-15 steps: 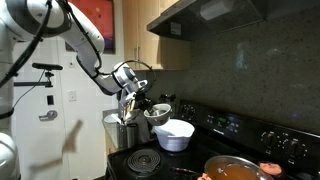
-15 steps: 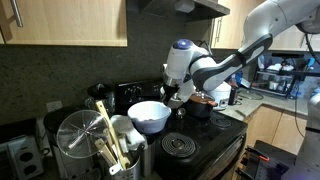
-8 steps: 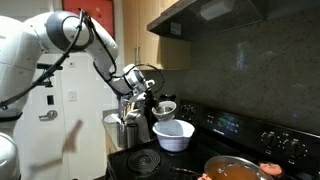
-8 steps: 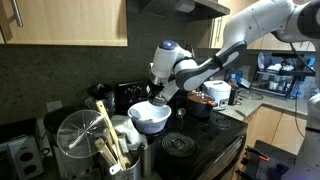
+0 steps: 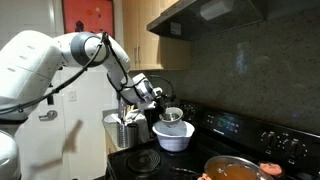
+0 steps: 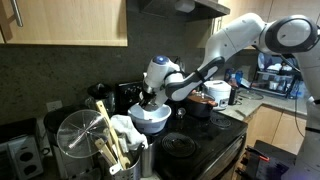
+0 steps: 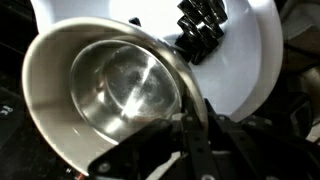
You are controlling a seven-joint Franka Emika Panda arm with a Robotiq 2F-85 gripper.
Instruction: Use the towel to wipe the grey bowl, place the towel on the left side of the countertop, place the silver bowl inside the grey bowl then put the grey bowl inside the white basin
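Note:
The grey bowl (image 5: 172, 117) must go down into the basin's hollow before release.
My gripper (image 7: 190, 128) is shut on the rim of the grey bowl (image 7: 38, 80). The silver bowl (image 7: 120, 85) sits inside the grey bowl. The white basin (image 7: 252, 60) lies just beyond and under them. In both exterior views the gripper (image 5: 157, 100) (image 6: 149, 96) holds the grey bowl (image 5: 172, 117) (image 6: 147, 108) low over the white basin (image 5: 174, 139) (image 6: 152, 122) on the stove. I cannot tell whether the bowl touches the basin. The white towel is draped over the utensil holder.
A metal holder with wooden utensils (image 6: 103, 150) stands close beside the basin, with a container (image 5: 124, 130) next to it. Coil burners (image 5: 146, 161) (image 6: 180, 146) are in front. A dark pot with food (image 5: 232, 169) sits further along the stove.
The arm has carried the grey bowl with the silver bowl sideways and down, from above the stove to just over the white basin.

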